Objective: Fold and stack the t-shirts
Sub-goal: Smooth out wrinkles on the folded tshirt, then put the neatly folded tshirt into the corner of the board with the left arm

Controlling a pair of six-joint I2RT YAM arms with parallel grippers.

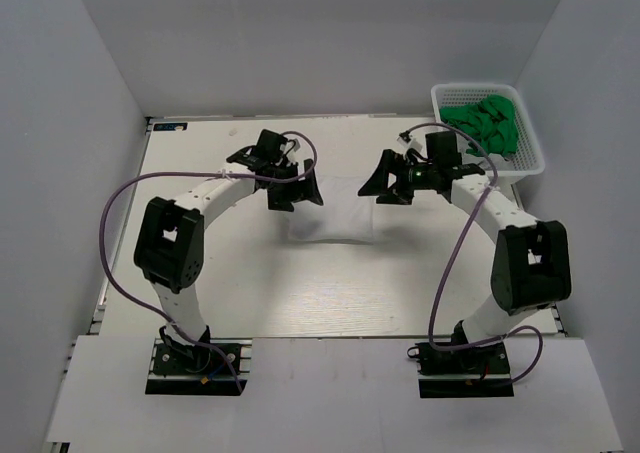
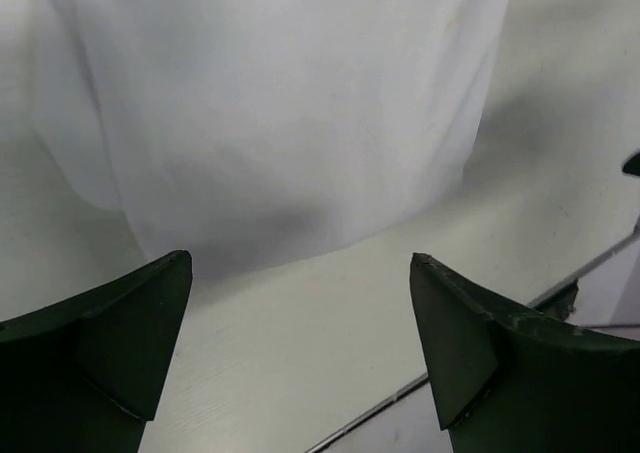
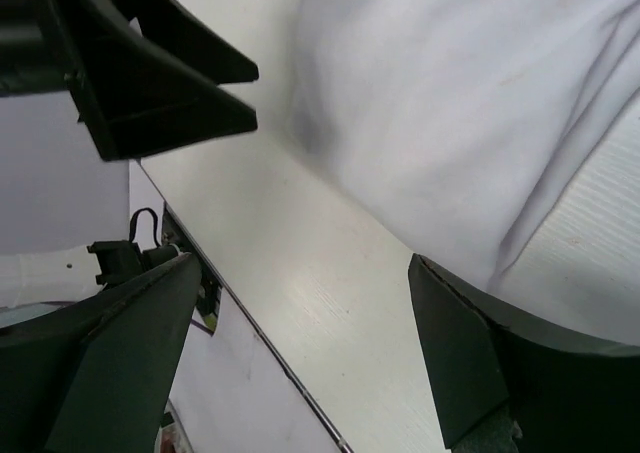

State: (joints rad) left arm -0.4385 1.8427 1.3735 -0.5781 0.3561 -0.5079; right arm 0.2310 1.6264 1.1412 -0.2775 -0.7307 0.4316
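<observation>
The robot's left gripper should go down toward the left in its wrist view and close on the white t-shirt's layered side edge (image 1: 291, 221) (image 2: 82, 113), because the layers are exposed beside bare table.
A folded white t-shirt (image 1: 332, 211) lies flat in the middle of the table, between my two grippers. It also shows in the left wrist view (image 2: 270, 103) and in the right wrist view (image 3: 460, 103). My left gripper (image 1: 297, 189) is open and empty at the shirt's far left corner. My right gripper (image 1: 385, 184) is open and empty at the shirt's far right corner. In the left wrist view the fingers (image 2: 110, 333) hang over bare table just off the shirt's edge. A green garment (image 1: 492, 123) is bunched in the basket.
A white wire basket (image 1: 530, 151) stands at the far right corner of the table. The table's far edge meets a grey back wall (image 1: 320, 43). The left gripper's fingers (image 3: 150, 83) show in the right wrist view.
</observation>
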